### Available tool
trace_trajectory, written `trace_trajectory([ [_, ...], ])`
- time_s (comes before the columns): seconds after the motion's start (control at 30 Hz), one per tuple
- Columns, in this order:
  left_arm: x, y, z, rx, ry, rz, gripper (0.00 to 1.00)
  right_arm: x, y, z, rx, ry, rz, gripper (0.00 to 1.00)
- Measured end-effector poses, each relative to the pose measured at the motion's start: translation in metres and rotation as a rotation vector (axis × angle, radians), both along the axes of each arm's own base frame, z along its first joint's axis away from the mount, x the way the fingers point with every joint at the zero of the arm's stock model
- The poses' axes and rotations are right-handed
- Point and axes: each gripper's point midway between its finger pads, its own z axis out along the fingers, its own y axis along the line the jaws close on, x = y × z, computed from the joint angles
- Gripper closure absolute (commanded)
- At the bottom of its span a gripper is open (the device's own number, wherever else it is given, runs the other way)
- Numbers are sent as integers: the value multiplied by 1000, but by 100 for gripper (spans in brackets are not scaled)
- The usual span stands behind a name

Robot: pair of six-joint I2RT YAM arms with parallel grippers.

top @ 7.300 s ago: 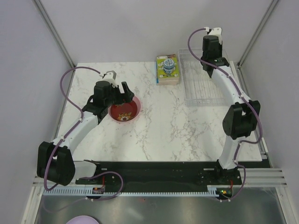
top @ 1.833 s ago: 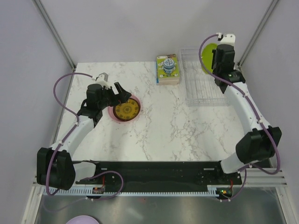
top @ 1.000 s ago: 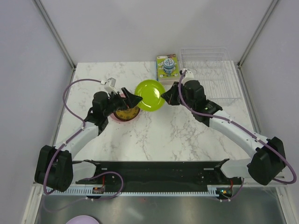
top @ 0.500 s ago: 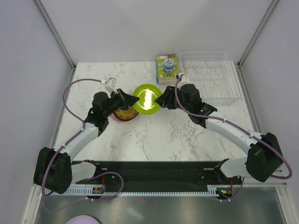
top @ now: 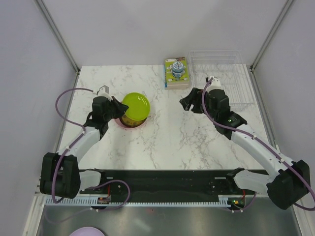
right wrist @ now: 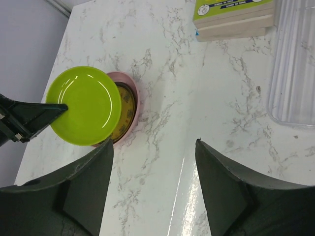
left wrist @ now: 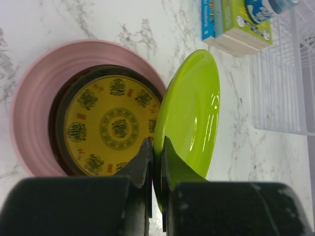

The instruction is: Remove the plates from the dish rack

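Observation:
The tilted plate still hangs above the stack, so the left gripper should next go down toward the yellow patterned plate [top: 128, 121] [left wrist: 109, 128] and let go of the lime green rim there.
My left gripper [top: 118, 109] [left wrist: 157, 143] is shut on the rim of the lime green plate [top: 136, 106] [left wrist: 191, 112] [right wrist: 83, 105], holding it tilted above a stack. The stack is the yellow patterned plate [left wrist: 109, 128] [right wrist: 123, 116] inside a dark red rim [left wrist: 55, 129], all resting in the pink plate [left wrist: 32, 98] [top: 143, 121] [right wrist: 136, 104]. My right gripper [top: 189, 104] [right wrist: 154, 142] is open and holds nothing, over bare marble between the stack and the dish rack [top: 221, 73] [right wrist: 295, 69] [left wrist: 288, 73].
A green-yellow printed box [top: 176, 73] [left wrist: 236, 22] [right wrist: 231, 14] lies left of the rack at the back. A pale lavender disc [top: 87, 231] sits below the table's near edge. Grey walls close in both sides.
The right gripper has let go of the green plate and drawn back to the right. The left gripper has shut on that plate and carried it left over the stack.

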Motion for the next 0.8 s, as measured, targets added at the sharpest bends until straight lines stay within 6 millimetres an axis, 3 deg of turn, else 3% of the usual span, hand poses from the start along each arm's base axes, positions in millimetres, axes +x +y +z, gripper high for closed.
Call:
trace_trajectory([
  [0.3, 4, 18, -64, 31, 152, 52, 98, -8, -13, -30, -58, 69, -13, 27],
  [0.53, 17, 21, -68, 28, 117, 75, 98, -10, -16, -38, -77, 83, -13, 27],
  [0.7, 19, 23, -68, 34, 110, 87, 88, -11, -18, -45, -85, 96, -14, 27],
  [0.8, 20, 26, -69, 41, 108, 102, 72, -11, -18, -45, -85, 96, -14, 27],
])
